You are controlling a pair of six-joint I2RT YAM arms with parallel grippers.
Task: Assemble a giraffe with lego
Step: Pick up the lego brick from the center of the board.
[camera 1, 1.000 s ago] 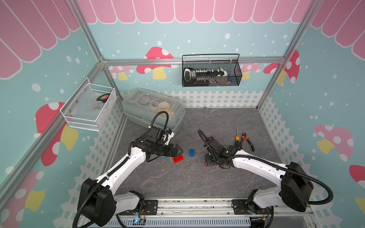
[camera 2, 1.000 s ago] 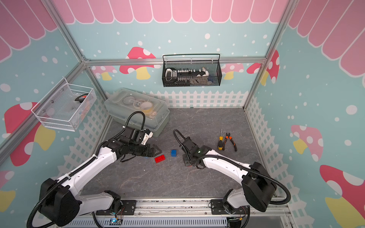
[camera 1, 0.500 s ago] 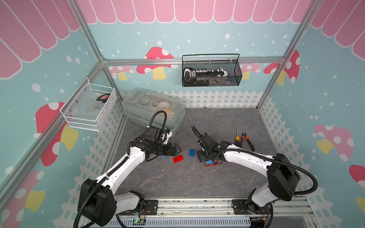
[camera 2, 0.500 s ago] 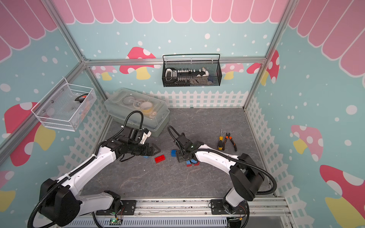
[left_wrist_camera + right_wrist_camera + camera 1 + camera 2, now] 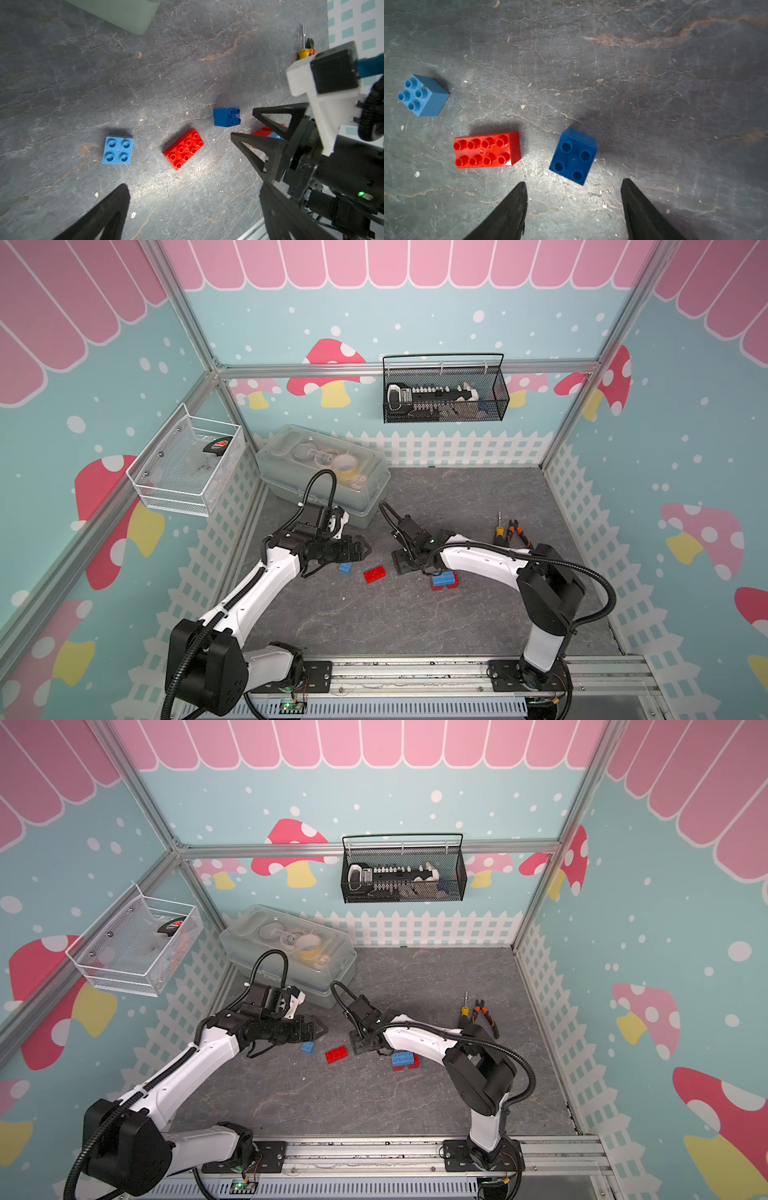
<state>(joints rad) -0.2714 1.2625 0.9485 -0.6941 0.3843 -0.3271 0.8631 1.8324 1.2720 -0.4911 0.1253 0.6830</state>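
Note:
The dark-blue brick [image 5: 574, 155] lies below my right gripper, so next I will move that gripper down with its open fingers on either side of the brick and close.
Loose lego lies mid-table: a light-blue square brick [image 5: 344, 567] [image 5: 117, 150] [image 5: 422, 95], a long red brick [image 5: 374, 574] [image 5: 336, 1054] [image 5: 184, 149] [image 5: 486, 149] and a dark-blue square brick [image 5: 227, 116] [image 5: 574, 155]. My right gripper [image 5: 401, 563] [image 5: 573, 187] hangs open just above the dark-blue brick and hides it in both top views. Right of it stands a joined stack [image 5: 444, 580] [image 5: 405, 1060], a long blue brick on red ones, free of both grippers. My left gripper [image 5: 363, 548] [image 5: 193, 207] is wide open and empty, above and just behind the light-blue brick.
A clear lidded box [image 5: 324, 472] sits at the back left, close behind the left arm. Orange-handled tools [image 5: 509, 531] lie at the right. A black wire basket [image 5: 444, 393] and a white mesh basket [image 5: 187, 464] hang on the walls. White fence panels edge the table.
The right gripper opened, let go of the blue-and-red stack on the table and moved left over the dark-blue brick. The left arm barely moved.

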